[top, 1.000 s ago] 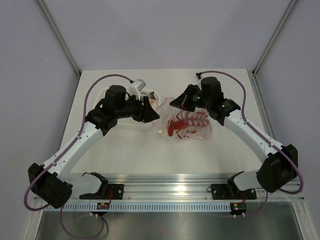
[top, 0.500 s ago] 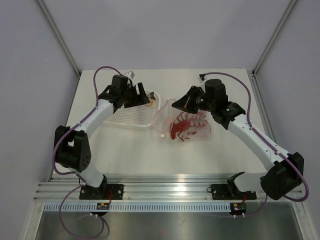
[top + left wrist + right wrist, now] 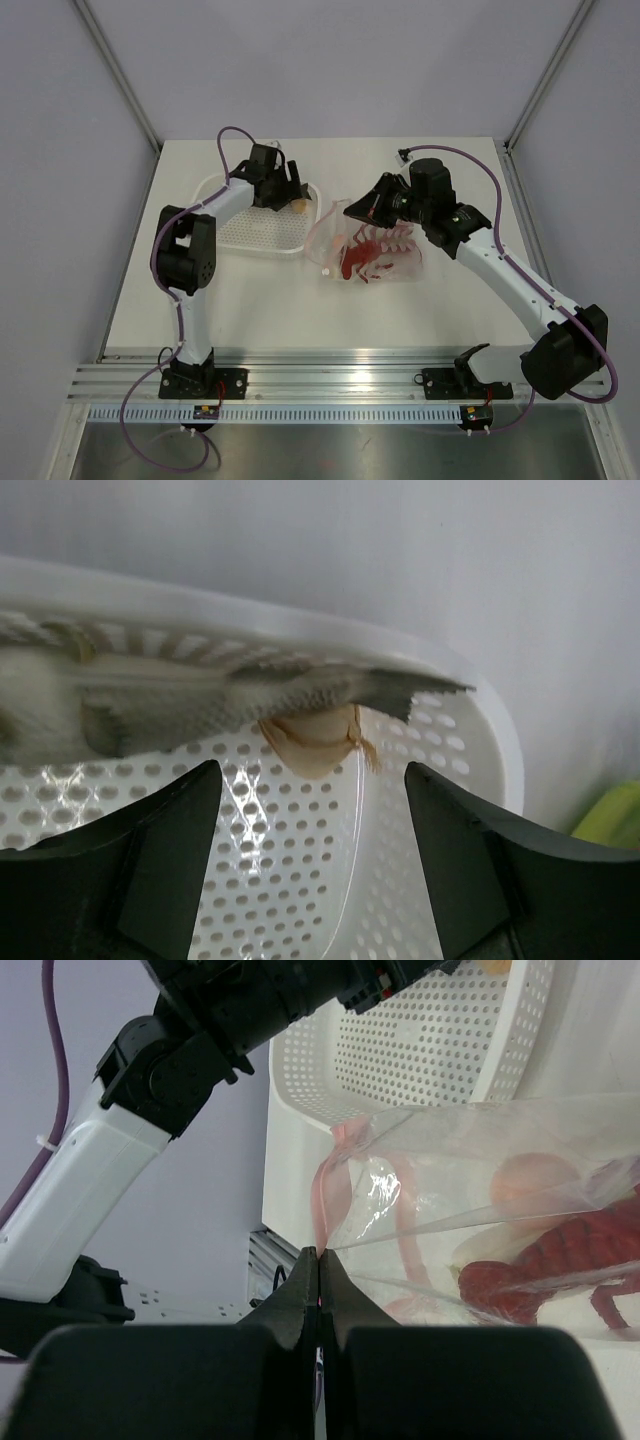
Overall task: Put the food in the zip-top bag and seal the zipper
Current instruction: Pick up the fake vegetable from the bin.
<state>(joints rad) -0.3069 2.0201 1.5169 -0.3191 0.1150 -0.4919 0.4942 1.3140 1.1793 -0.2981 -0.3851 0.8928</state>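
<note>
The near part of the onion [image 3: 314,746] shows uncovered by the fish [image 3: 150,705] between my parted fingers, so my open left gripper lowers into the basket onto it next.
The zip-top bag [image 3: 372,252] lies mid-table with the red lobster [image 3: 362,252] inside; the right wrist view shows the lobster [image 3: 560,1260] and a peach round piece [image 3: 528,1185] through the clear plastic. My right gripper [image 3: 320,1256] is shut on the bag's mouth edge by the pink zipper [image 3: 322,1185], holding it lifted. My left gripper [image 3: 312,780] hangs open over the basket's far right corner. Just beyond its fingertips lie a blurred grey fish [image 3: 150,705] and a peach piece [image 3: 315,742]. From above the left gripper [image 3: 290,188] hides the fish.
The white perforated basket [image 3: 235,238] stands left of the bag, its rim [image 3: 250,610] just ahead of my left fingers. A yellow-green patch [image 3: 612,815] shows at the left wrist view's right edge. Walls close the table's back and sides.
My left arm swung from beside the bag's mouth back to the basket's far right corner, and its jaws spread wider. The right gripper held the bag's edge and barely moved.
</note>
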